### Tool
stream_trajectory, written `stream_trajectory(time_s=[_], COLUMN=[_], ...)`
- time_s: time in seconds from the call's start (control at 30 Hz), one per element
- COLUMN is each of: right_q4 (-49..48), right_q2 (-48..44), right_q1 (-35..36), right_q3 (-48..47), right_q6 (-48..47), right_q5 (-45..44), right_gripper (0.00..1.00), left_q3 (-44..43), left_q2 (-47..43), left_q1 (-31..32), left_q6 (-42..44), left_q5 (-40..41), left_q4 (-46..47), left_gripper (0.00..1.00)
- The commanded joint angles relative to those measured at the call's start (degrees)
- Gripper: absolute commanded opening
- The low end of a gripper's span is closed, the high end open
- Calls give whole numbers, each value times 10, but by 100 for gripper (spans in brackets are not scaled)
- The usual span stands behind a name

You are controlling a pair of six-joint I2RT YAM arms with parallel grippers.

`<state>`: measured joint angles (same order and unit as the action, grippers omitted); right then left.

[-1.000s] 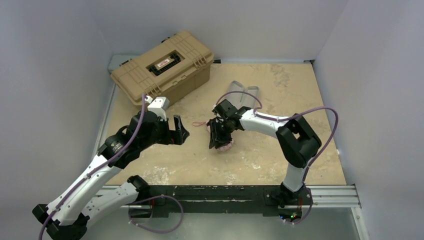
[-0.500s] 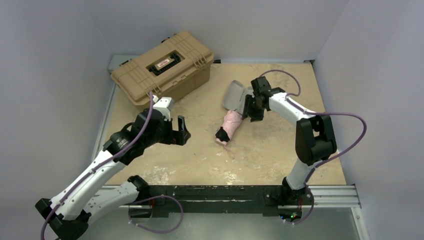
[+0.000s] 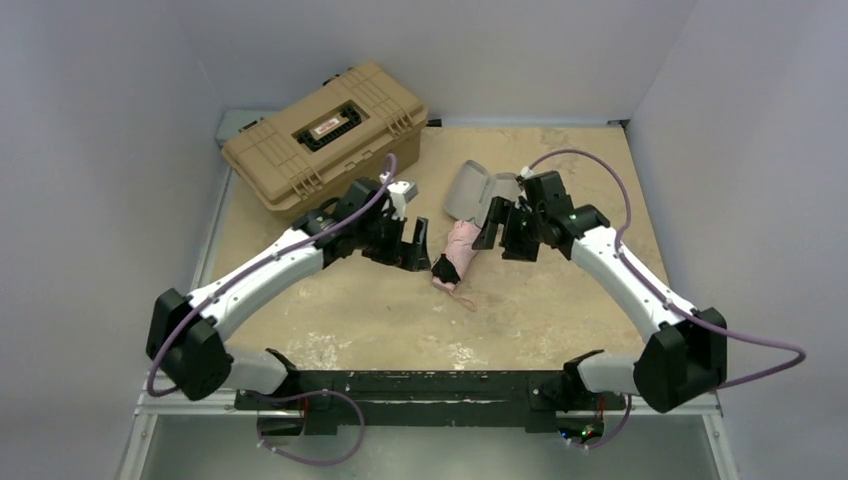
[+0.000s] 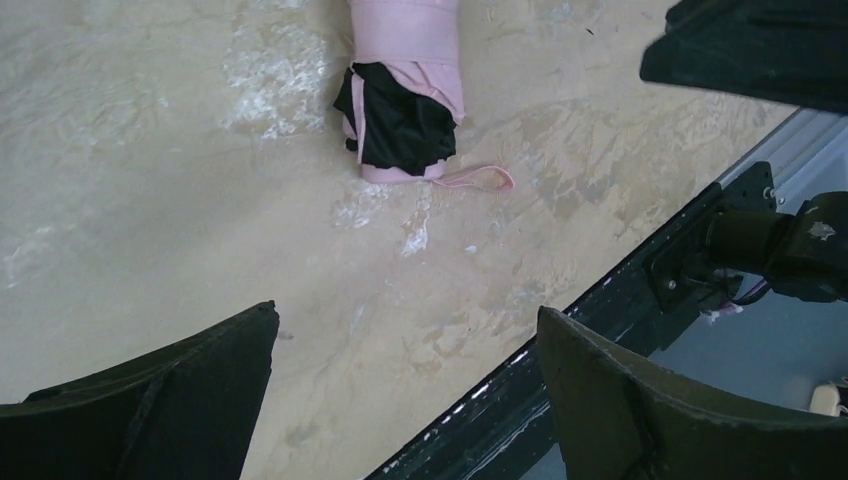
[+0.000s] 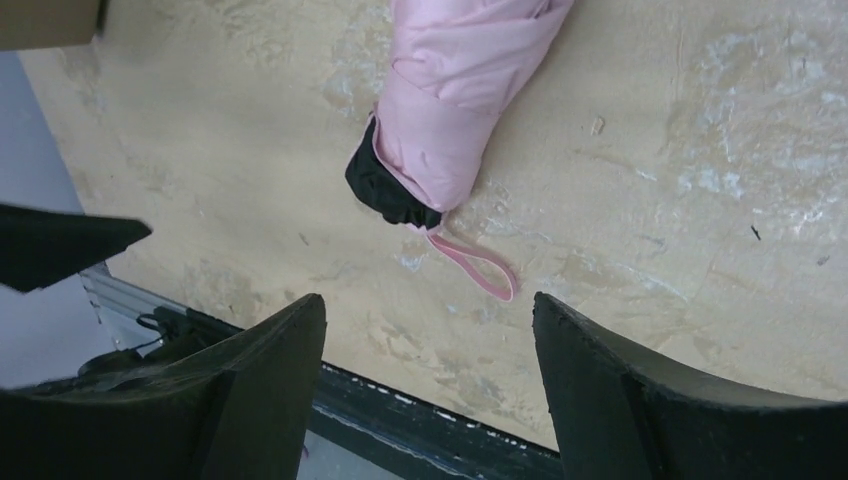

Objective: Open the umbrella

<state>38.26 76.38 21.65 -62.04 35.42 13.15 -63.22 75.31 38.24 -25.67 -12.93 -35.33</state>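
Note:
The umbrella's bunched black lining [image 3: 446,270] [image 4: 408,125] sits below my left gripper and to its right in the top view, so I should bring the open fingers that way down onto it.
The umbrella [image 3: 457,246] lies folded on the tan table, pale pink with black lining [image 3: 444,268] bunched at its near end and a thin pink strap [image 3: 466,298] trailing from it. My left gripper [image 3: 412,250] is open and empty just left of the black end. My right gripper [image 3: 503,230] is open and empty just right of the umbrella's far half. The left wrist view shows the umbrella [image 4: 405,40] ahead of the open gripper [image 4: 408,310]. The right wrist view shows it [image 5: 455,100] and its strap [image 5: 480,265] ahead of the open gripper [image 5: 430,298].
A tan hard-shell toolbox [image 3: 325,135] stands at the back left. A grey open pouch-like item [image 3: 470,190] lies at the umbrella's far end. The black base rail [image 3: 450,385] runs along the near table edge. Grey walls close in the sides.
My left arm has reached right, bringing its gripper close to the umbrella's black end. My right gripper left the umbrella, went to the grey item, then came slightly nearer. The umbrella now lies uncovered.

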Motion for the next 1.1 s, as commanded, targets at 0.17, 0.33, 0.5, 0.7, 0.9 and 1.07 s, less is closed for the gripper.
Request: stream_trajectory(time_s=[0.17, 0.33, 0.5, 0.7, 0.9, 1.07], right_q4=[33, 47, 62, 45, 25, 45], right_q2=[-70, -81, -95, -105, -144, -150], right_q1=[-4, -4, -5, -5, -5, -5], right_q3=[37, 29, 31, 57, 85, 80], right_q6=[38, 32, 22, 27, 73, 72], right_q5=[17, 9, 7, 8, 19, 16], right_gripper=[79, 80, 80, 79, 79, 79], left_q3=[-75, -97, -112, -125, -135, -149], left_q2=[161, 239, 289, 325, 349, 379], left_q1=[4, 21, 30, 30, 30, 29], left_q6=[38, 32, 34, 49, 42, 44], left_q5=[-61, -74, -112, -120, -100, -96], left_q4=[69, 91, 99, 89, 97, 94], left_gripper=[97, 94, 91, 88, 87, 82])
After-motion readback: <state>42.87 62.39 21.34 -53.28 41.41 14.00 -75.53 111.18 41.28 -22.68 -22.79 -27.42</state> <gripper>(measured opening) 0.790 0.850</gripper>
